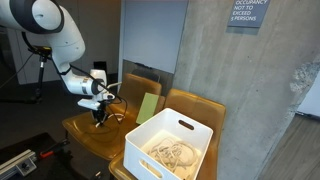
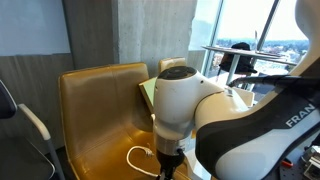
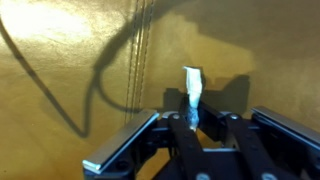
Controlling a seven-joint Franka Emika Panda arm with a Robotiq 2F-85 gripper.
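The cable in my gripper will next go up from the seat [image 1: 85,132], then past the green sheet and over the white bin [image 1: 173,150]. I will release it there because pale cables already lie there.
My gripper [image 3: 193,118] is down at the seat of a tan leather chair [image 3: 70,70] and is shut on the end of a white cable [image 3: 192,85], which sticks out from between the fingers. In an exterior view the cable [image 2: 135,152] loops across the seat beside the gripper [image 2: 168,165], and the arm's white housing hides most of the fingers. From farther away, in an exterior view, the gripper [image 1: 100,112] hangs just above the chair seat [image 1: 85,132].
A white bin [image 1: 150,128] holding a tangle of pale cables [image 1: 172,153] sits on the neighbouring chair. A green sheet [image 1: 148,107] leans between the chairs. A concrete wall [image 1: 240,90] stands behind. The chair back [image 2: 100,95] rises behind the seat.
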